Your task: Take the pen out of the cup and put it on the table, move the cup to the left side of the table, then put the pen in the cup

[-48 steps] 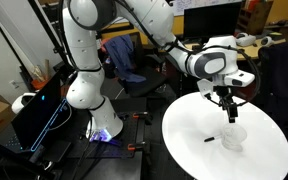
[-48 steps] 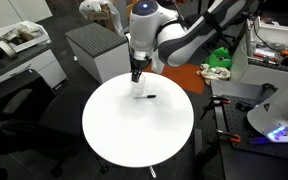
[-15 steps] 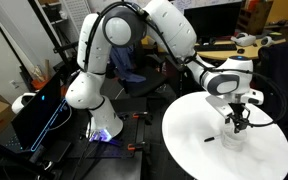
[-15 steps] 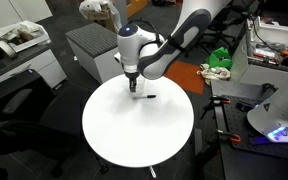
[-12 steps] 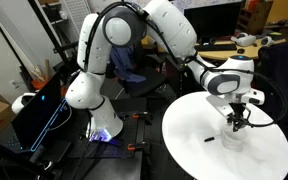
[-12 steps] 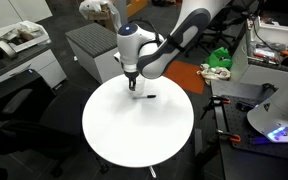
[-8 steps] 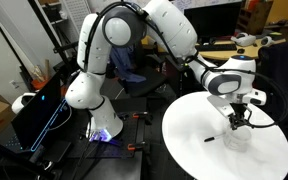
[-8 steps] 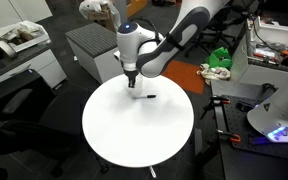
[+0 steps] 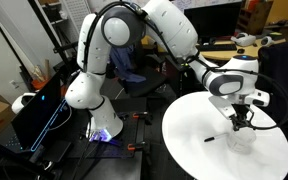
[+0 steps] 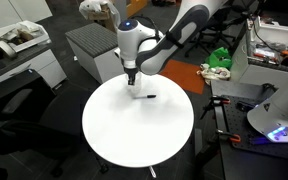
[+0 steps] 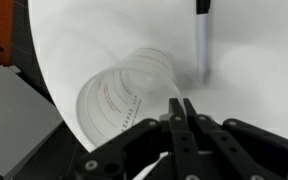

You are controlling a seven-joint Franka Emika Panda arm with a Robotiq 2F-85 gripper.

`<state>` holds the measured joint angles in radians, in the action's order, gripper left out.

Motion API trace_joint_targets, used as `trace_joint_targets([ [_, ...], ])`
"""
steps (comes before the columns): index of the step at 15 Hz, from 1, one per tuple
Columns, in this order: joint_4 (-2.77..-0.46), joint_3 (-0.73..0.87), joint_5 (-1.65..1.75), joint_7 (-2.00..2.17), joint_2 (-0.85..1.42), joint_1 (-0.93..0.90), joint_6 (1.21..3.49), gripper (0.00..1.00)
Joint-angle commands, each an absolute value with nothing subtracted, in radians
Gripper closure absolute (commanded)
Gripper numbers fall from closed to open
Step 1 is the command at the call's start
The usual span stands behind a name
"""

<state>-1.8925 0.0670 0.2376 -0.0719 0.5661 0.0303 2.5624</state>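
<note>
I will next lift my gripper, carry the cup [image 9: 239, 137] to the bare tabletop across the table, away from the grey cabinet, then lower and release it.
The clear cup [image 11: 122, 92] stands on the round white table [image 11: 264, 60]; printed lines show through its wall. My gripper [image 11: 182, 106] comes down on the cup's near rim, fingers pressed together with the thin wall pinched between them. In both exterior views the gripper [image 9: 242, 122] [image 10: 133, 82] hangs straight down over the cup [image 9: 239, 137], near the table's edge. The pen [image 11: 202, 45], pale with a dark end, lies flat on the table just beyond the cup. In the exterior views it is a small dark mark [image 9: 210, 139] [image 10: 144, 97] beside the gripper.
A grey cabinet [image 10: 94, 50] stands just past the table's edge behind the gripper and shows as a grey block [image 11: 14, 110] in the wrist view. The robot's base [image 9: 94, 100] and a dark chair [image 9: 124, 65] are beside the table [image 9: 194, 150]. A cluttered desk [image 10: 274, 40] stands off to one side.
The fingers have come together on the cup's rim. The arm has come down and a little sideways; the cup has moved a little with the gripper, and the pen lies where it was.
</note>
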Motion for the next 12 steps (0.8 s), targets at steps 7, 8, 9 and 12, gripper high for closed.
trace_joint_targets([
  [7,-1.944,0.093,0.248,0.015,0.422,-0.024,2.549,0.99],
  [8,-1.955,0.098,0.256,0.045,0.403,-0.037,2.551,0.99],
  [9,-1.967,0.099,0.261,0.069,0.383,-0.047,2.553,0.99],
  [12,-1.993,0.101,0.287,0.153,0.338,-0.083,2.543,0.99],
])
